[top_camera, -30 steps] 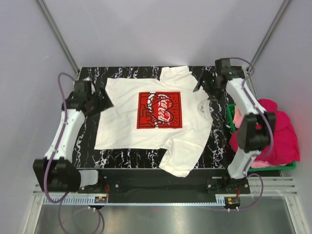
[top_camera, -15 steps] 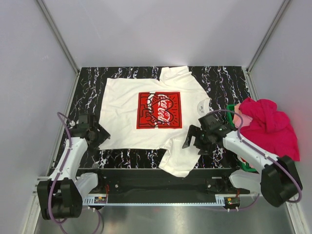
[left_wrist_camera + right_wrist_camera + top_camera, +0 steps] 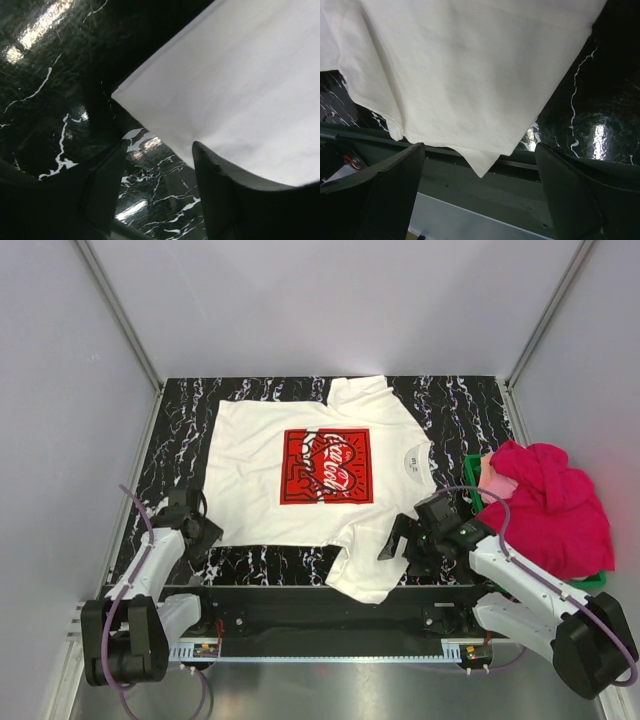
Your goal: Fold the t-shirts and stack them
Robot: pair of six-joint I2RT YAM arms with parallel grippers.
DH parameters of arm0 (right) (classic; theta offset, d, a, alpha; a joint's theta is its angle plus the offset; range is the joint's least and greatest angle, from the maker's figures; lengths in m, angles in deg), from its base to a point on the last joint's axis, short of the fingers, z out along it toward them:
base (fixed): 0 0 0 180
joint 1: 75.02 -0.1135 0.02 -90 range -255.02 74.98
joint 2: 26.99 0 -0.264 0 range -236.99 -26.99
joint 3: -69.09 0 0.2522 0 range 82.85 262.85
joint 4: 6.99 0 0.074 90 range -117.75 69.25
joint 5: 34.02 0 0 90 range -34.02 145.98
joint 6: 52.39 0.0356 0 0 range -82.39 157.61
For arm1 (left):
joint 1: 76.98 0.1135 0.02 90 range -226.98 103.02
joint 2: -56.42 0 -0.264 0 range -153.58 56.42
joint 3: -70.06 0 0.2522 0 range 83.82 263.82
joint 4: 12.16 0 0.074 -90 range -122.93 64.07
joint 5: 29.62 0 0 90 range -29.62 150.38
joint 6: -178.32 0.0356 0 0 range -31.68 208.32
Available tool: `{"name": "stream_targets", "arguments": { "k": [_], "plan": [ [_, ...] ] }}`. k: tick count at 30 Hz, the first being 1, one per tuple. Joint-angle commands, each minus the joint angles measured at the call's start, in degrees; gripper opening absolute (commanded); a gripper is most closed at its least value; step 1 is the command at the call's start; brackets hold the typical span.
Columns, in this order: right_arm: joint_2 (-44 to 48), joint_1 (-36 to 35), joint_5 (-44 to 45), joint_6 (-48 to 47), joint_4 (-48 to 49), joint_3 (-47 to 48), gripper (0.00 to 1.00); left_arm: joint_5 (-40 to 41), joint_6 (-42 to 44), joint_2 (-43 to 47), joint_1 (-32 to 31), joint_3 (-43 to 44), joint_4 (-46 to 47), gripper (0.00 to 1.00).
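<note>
The right gripper comes back and down onto the white fold next and closes on it, since the sleeve's tip (image 3: pixel 376 598) (image 3: pixel 481 166) hangs past the table's near edge.
A white t-shirt (image 3: pixel 270 455) with a red square Coca-Cola print lies flat on the black marble table (image 3: pixel 460 400), one sleeve hanging over the near edge. Magenta-pink t-shirts (image 3: pixel 555 505) are piled in the basket at the right. My left gripper (image 3: pixel 207 530) is open just off the shirt's near-left hem corner (image 3: pixel 120 95), low over the table. My right gripper (image 3: pixel 392 543) is open wide beside the overhanging sleeve (image 3: pixel 470 100), whose tip points down between its fingers (image 3: pixel 385 195). Neither gripper holds anything.
A green plastic basket (image 3: pixel 472 490) stands at the table's right edge under the pink pile. The table's near edge and a black rail (image 3: pixel 300 615) run in front of the arms' bases. Grey walls enclose the table.
Both arms have drawn back from the table's far half to its near edge: the left to the shirt's near-left corner, the right to the near sleeve. The shirt has not moved.
</note>
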Motion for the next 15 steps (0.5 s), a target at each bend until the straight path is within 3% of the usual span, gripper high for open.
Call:
{"name": "stream_targets", "arguments": {
  "k": [1,4,7,10,15],
  "plan": [
    [0.7,-3.5,0.0,4.7,3.1,-2.3,0.98,2.5,-1.0,-3.0,0.2,-0.8,7.5,0.48],
    [-0.7,-7.4,0.8,7.6,4.9,-4.1,0.96,2.3,0.6,-5.8,0.3,-0.4,10.6,0.23],
    [-3.7,-12.8,2.8,10.2,6.9,-4.3,0.94,2.1,2.4,-8.2,0.3,0.4,13.8,0.06],
    [-7.9,-18.0,4.5,13.6,9.3,-4.0,0.92,1.5,3.2,-8.7,0.2,0.9,14.3,0.01],
    [-12.7,-24.5,5.9,17.6,14.7,-5.3,0.85,1.9,3.9,-7.0,0.3,0.7,14.0,0.00]
  ]
}}
